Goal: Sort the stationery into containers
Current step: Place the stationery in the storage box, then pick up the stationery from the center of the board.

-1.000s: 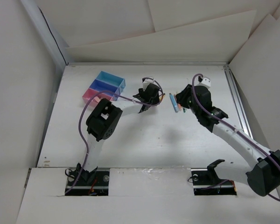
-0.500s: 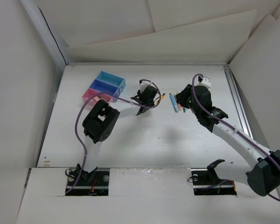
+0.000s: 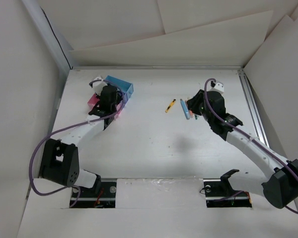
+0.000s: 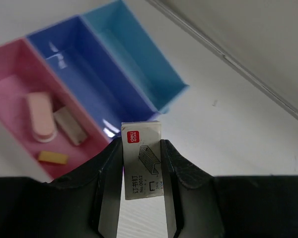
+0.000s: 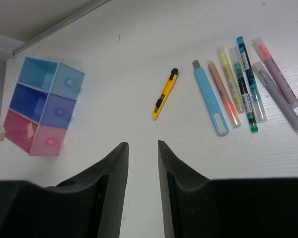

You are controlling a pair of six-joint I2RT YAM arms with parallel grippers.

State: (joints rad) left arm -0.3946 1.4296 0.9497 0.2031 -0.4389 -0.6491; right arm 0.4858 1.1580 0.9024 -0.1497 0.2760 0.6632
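My left gripper lowers to its left in the top view and releases the box of staples next, since the pink bin, already holding erasers, lies below it that way.
My left gripper is shut on a small white box of staples and holds it above the near ends of the containers, three joined bins. The pink bin holds a pink eraser, a beige eraser and a small yellow piece. The blue-violet bin and the light-blue bin look empty. My right gripper hangs open over bare table, short of a yellow utility knife and a light-blue pen.
Several pens and highlighters lie in a row right of the light-blue pen. In the top view the knife lies mid-table, left of the right gripper. A metal rail borders the table's right side, and white boards wall it in.
My left arm has swung left from mid-table to the containers, its jaws having shut on the staples box. The yellow knife, hidden by that gripper a second ago, now shows. The right arm is unmoved.
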